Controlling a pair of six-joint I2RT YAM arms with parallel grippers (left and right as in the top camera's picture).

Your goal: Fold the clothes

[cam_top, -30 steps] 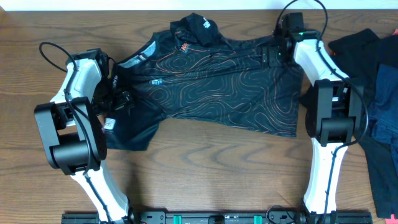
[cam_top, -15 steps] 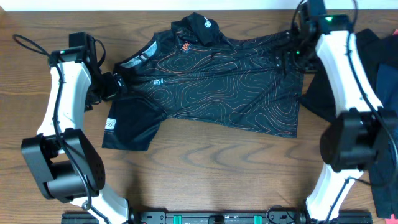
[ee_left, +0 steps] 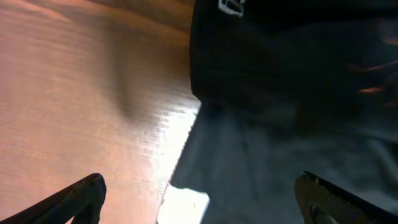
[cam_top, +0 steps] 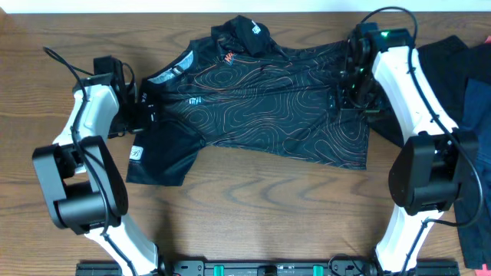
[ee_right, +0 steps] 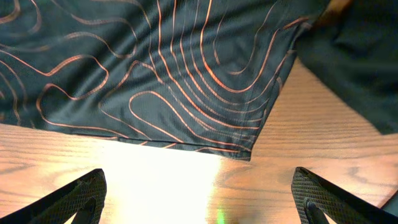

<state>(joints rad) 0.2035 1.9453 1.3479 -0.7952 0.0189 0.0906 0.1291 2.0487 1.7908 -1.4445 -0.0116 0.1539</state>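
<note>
The dark cloth edge beside the white tag is still below my left gripper's open fingers. I will next move my left gripper down and slightly back onto that edge.
The clothes are a black jersey (cam_top: 268, 107) with orange contour lines, spread flat mid-table, and dark pieces (cam_top: 441, 65) heaped at the right. My left gripper (cam_top: 144, 115) hovers open at the jersey's left sleeve. In the left wrist view its open gripper (ee_left: 200, 196) spans the dark cloth (ee_left: 292, 93) edge and a white tag (ee_left: 183, 208). My right gripper (cam_top: 349, 88) is open above the jersey's right part. In the right wrist view the gripper (ee_right: 202, 193) frames bare wood just past a hem corner (ee_right: 249, 149). Neither gripper holds anything.
A navy piece (cam_top: 479, 100) and more black cloth (cam_top: 387, 126) lie at the right edge, close to the right arm. A white label (cam_top: 136, 153) shows on the left sleeve. A folded-over bit of cloth (cam_top: 249, 32) sits at the jersey's far edge. The wooden table (cam_top: 268, 215) shows bare in front.
The right gripper has come from the far edge toward the near side over the jersey's right part. The left arm has shifted slightly by the sleeve. The jersey lies as before.
</note>
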